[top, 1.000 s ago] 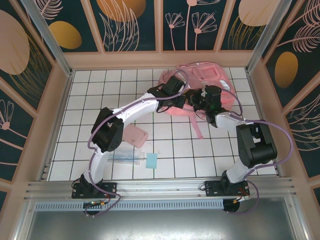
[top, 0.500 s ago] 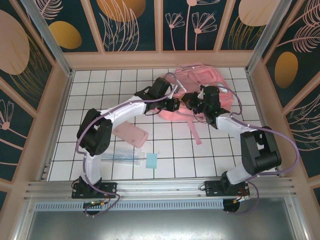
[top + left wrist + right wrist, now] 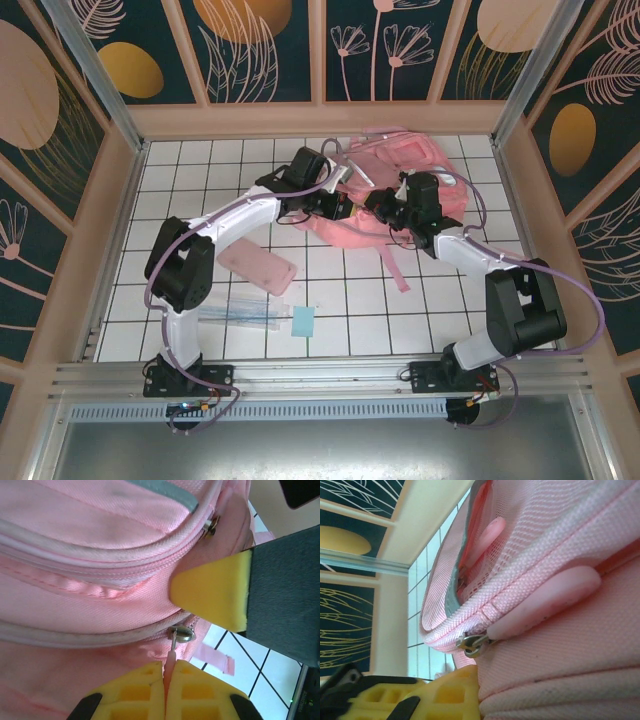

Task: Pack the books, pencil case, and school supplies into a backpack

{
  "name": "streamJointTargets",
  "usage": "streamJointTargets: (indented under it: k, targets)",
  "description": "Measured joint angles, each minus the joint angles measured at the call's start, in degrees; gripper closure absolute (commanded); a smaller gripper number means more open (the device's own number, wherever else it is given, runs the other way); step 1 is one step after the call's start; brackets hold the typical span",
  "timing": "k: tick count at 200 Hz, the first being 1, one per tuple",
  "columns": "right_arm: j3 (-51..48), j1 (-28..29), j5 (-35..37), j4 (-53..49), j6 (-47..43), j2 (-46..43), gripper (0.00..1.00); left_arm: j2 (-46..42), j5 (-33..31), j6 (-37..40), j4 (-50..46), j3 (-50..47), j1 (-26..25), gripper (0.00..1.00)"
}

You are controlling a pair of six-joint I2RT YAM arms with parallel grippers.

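My left gripper will move along the zip's closed line, away from my right gripper, and release the zipper pull, as the zip beyond its slider is shut.
The pink backpack lies at the back right of the tiled floor. My left gripper is at its front left edge, shut on a thin pink zipper pull that hangs from a metal slider. My right gripper sits just right of it, shut on the backpack's fabric; one yellow finger shows, the other is hidden by cloth. The pale pink pencil case lies on the tiles. The clear packet of sticks and the light-blue pad lie nearer the front. The books are out of view.
Wooden walls with painted panels enclose the floor on three sides. A loose pink strap trails forward from the backpack. A second slider with a fat pink tab sits on an upper zip. Bare tiles spread at the back left.
My left gripper has moved left and slightly forward along the backpack's edge, still shut on the pull. The left elbow swung left, uncovering the pencil case. The right gripper barely moved.
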Motion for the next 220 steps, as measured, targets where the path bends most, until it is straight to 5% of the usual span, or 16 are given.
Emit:
streamJointTargets:
  k: [79,129,162,210,220]
  targets:
    - [0.00,-3.93,9.46,-4.44,-4.11,-3.19,1.00,-1.66,-16.28,-0.04,-12.09,-5.18,11.17,1.00]
    - [1.25,-4.72,8.44,-4.70,-6.29,-3.06,1.00,-2.10,-13.60,-4.50,-4.35,-8.72,10.29,1.00]
    - [2.14,-5.97,3.37,-4.09,-8.35,-1.66,1.00,-6.16,-11.37,-8.35,4.13,-12.39,9.29,0.55]
    - [6.56,-9.27,-12.39,-2.64,-14.45,5.29,1.00,-6.32,-8.55,-13.11,17.88,-15.06,8.20,0.38]
    - [7.91,-9.84,-16.72,-1.14,-15.30,7.65,1.00,-4.98,-8.24,-13.90,20.15,-15.23,8.20,0.26]
